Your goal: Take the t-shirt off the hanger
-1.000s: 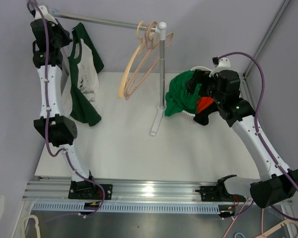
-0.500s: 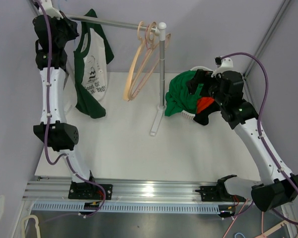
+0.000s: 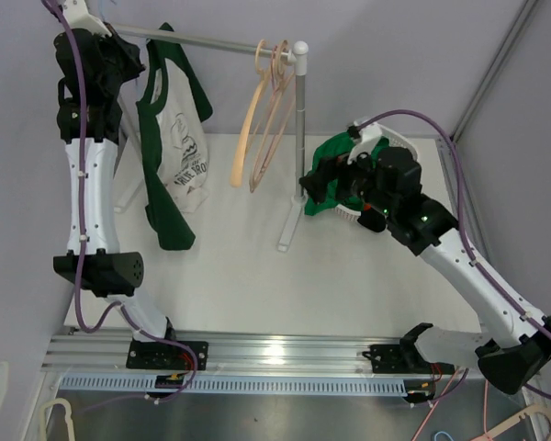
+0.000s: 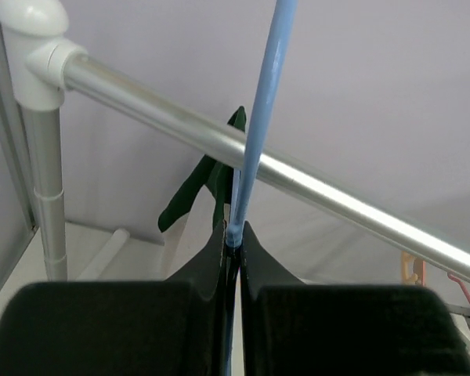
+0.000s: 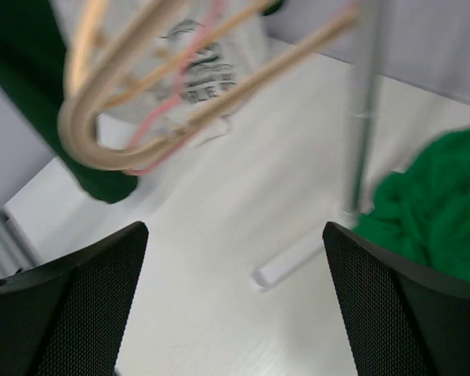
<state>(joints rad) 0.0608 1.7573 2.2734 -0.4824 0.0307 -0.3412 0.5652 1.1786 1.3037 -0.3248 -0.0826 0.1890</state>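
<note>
I next need my right gripper back and left in the top view, past the empty hangers, onto the shirt's near green sleeve, which hangs free.
A white and dark green t-shirt [image 3: 176, 152] hangs from my left gripper at the far left, on a blue hanger [image 4: 258, 117] whose hook is clear of the rail [image 3: 202, 39] [image 4: 298, 174]. My left gripper [image 4: 235, 235] is shut on the blue hanger's stem just below the rail; it shows high at the left in the top view [image 3: 119, 50]. My right gripper [image 3: 323, 180] is open and empty above the table beside the rack's post [image 3: 299, 129]. In the right wrist view the shirt [image 5: 196, 47] shows behind the empty hangers.
Several empty tan and pink hangers [image 3: 262, 115] hang near the rail's right end, also in the right wrist view [image 5: 164, 86]. A pile of green, red and black clothes [image 3: 349, 165] lies at the back right. The rack's white foot [image 3: 289, 225] rests mid-table.
My right arm has swung left from over the clothes pile to beside the rack post. The t-shirt has swung and turned on the hanger in my left gripper. The left gripper has shifted slightly.
</note>
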